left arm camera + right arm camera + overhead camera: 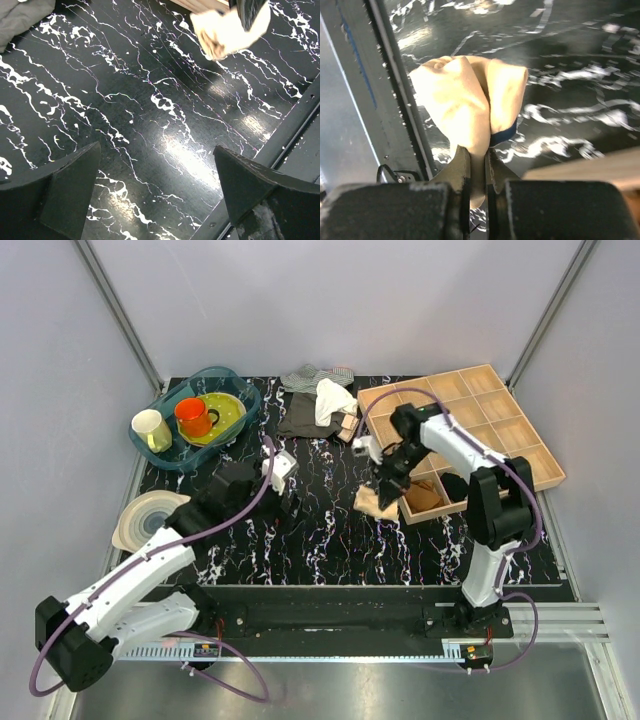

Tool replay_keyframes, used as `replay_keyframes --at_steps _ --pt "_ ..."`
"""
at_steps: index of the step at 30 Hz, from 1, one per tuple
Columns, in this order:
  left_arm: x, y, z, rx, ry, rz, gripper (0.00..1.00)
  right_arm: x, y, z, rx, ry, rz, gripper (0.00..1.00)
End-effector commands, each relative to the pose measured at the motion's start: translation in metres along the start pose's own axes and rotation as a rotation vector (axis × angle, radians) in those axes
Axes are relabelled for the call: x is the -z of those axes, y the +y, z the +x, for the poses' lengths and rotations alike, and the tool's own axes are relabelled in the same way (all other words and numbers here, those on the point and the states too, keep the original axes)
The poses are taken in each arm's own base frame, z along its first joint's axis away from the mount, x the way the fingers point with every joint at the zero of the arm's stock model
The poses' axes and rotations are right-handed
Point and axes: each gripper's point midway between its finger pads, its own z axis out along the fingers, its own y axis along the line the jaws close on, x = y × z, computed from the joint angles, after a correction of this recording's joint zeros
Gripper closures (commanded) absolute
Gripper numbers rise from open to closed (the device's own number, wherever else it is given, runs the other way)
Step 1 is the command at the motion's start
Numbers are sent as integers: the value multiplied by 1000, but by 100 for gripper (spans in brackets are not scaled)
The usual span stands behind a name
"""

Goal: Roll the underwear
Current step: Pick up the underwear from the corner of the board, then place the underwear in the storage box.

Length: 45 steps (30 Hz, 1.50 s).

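I will carry the underwear (372,502) with my right gripper past the tray's close-by cells next, because those cells already hold bundles. I will then lower it into the corner cell by the wall and let go.
The underwear (372,502) is a pale beige bunch with dark edging, just left of the wooden tray's near corner. My right gripper (386,484) is shut on it from above. In the right wrist view the fabric (465,100) is folded into two lobes, pinched between the closed fingers of the gripper (477,152), over the black marbled table. My left gripper (286,496) is open and empty, left of the underwear and apart from it. In the left wrist view its gripper (157,170) frames bare table, and the underwear (225,30) shows at the top right.
A wooden compartment tray (500,410) stands at the back right with an orange-brown bundle (425,495) in a near cell. A clothes pile with a white cloth (333,398) lies at the back centre. A blue bin (195,430) with cups and a stack of plates (145,515) sit at the left.
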Motion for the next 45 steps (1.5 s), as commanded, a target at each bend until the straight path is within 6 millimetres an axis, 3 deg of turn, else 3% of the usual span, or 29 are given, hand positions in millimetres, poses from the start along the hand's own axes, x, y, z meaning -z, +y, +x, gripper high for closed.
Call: replay_keyframes --at_steps 1,10,12,15,19,25,34,37,45 --pt "17 -5 -13 -53 40 56 1 62 -21 -19 -18 -134 139 98" --pt "-4 0 22 -74 211 102 1 180 -120 8 -234 -262 558 99" --pt "-4 3 24 -70 220 91 1 213 -140 37 -326 -291 638 99" --pt "-2 5 22 -71 213 79 1 246 -161 68 -415 -311 715 99" --pt "0 8 20 -75 207 61 1 269 -181 117 -524 -290 784 99" --pt "2 11 20 -76 207 48 1 297 -181 185 -658 -272 864 99" --pt "-3 12 28 -65 245 58 1 298 -179 275 -764 -116 944 99" --pt "-6 13 33 -62 264 61 1 297 -186 296 -753 -43 977 99" --pt "-16 19 55 -49 353 46 1 293 -218 323 -624 77 987 98"
